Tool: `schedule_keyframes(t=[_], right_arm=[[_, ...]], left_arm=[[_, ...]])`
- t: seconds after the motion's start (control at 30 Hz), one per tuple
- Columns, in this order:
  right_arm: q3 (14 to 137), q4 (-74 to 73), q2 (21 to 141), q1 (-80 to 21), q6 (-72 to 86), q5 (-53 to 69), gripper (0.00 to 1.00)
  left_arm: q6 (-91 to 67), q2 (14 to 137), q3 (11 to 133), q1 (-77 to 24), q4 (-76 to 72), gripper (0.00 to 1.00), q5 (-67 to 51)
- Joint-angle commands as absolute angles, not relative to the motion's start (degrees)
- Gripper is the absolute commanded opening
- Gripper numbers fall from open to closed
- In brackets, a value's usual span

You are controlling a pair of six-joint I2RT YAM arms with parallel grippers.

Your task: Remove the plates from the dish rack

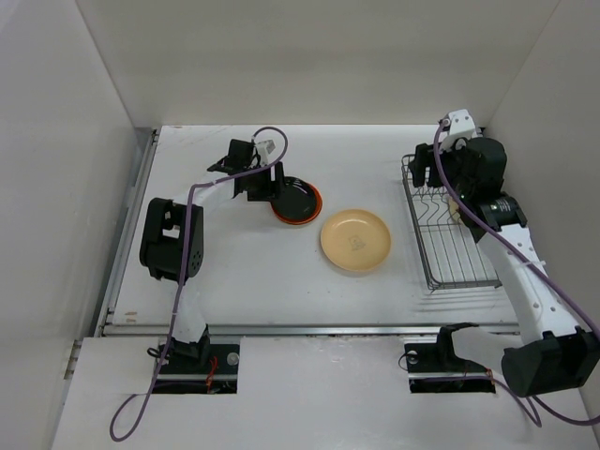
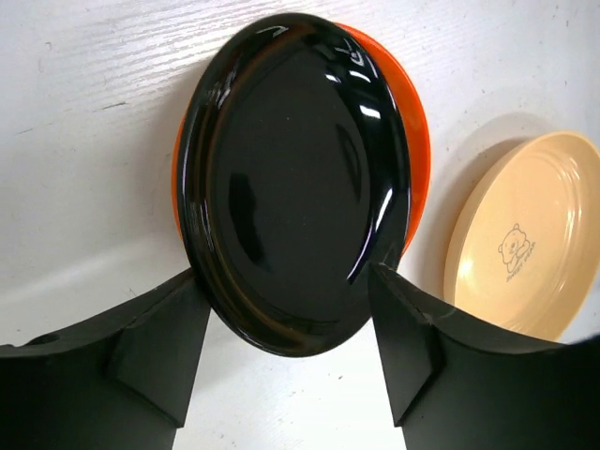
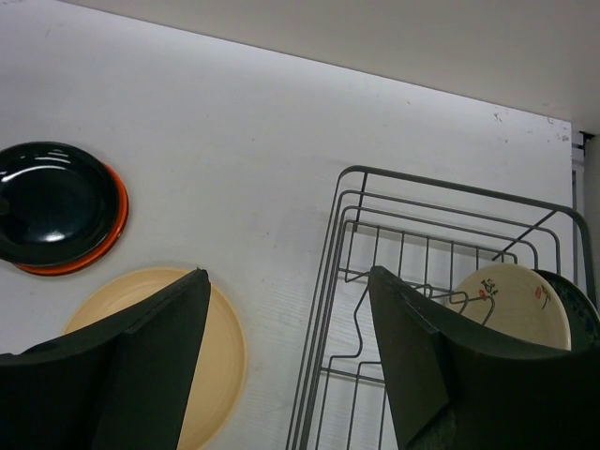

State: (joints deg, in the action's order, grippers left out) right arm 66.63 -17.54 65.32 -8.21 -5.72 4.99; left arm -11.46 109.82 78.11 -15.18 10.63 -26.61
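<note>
The cream plate (image 3: pixel 511 302) stands upright below my right gripper and to its right in the top view. My right gripper lowers that way next, astride the cream plate's rim (image 3: pixel 564 330).
A glossy black plate (image 2: pixel 291 178) lies on the orange-red plate (image 2: pixel 417 141) on the table; the stack also shows in the top view (image 1: pixel 298 202). My left gripper (image 2: pixel 291 337) is open, its fingers (image 2: pixel 159 356) either side of the black plate's left rim. The tan-yellow plate (image 1: pixel 355 240) lies flat at mid-table. The wire dish rack (image 1: pixel 452 246) stands at the right. It holds a cream plate (image 3: pixel 511 302) upright and a dark plate (image 3: pixel 579 314) behind it. My right gripper (image 3: pixel 291 356) is open and empty above the rack's far left side.
White walls close the table on the left, back and right. A metal rail (image 1: pixel 309 328) runs along the table's near edge. The right arm (image 1: pixel 520 272) reaches over the rack's right side.
</note>
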Motion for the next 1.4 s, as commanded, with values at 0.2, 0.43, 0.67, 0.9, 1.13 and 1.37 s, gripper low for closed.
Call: schedule_keyframes(t=[0.2,0.43,0.67,0.9,1.13,1.37], right_arm=[[66.7,-16.3,63.2,-6.8,-5.1,6.3,0.74],[66.7,-16.3,62.7,-6.2,-5.8,2.8,0.74],[64.0,-15.1,64.0,-6.2,-14.8,-21.2,0.74],[59.2,-12.5,68.0,-3.1,-21.4,-28.6,0.69],[61.6,-16.0,74.3,1.7,-20.7,-25.8,0.6],[60.5,-13.5,78.0,4.1,-20.7,-26.4,0.55]], left_arm=[[-11.4,108.8,82.9,-15.2,14.1,0.76,-22.2],[-11.4,110.4,84.8,-15.2,17.9,0.77,-17.4],[-11.4,104.1,85.3,-16.9,20.1,0.83,-11.3],[-10.9,89.2,79.4,-17.5,14.9,0.91,-18.1],[-11.4,83.0,78.0,-17.5,12.8,0.96,-19.2],[-12.6,83.0,77.5,-17.5,12.3,0.97,-20.4]])
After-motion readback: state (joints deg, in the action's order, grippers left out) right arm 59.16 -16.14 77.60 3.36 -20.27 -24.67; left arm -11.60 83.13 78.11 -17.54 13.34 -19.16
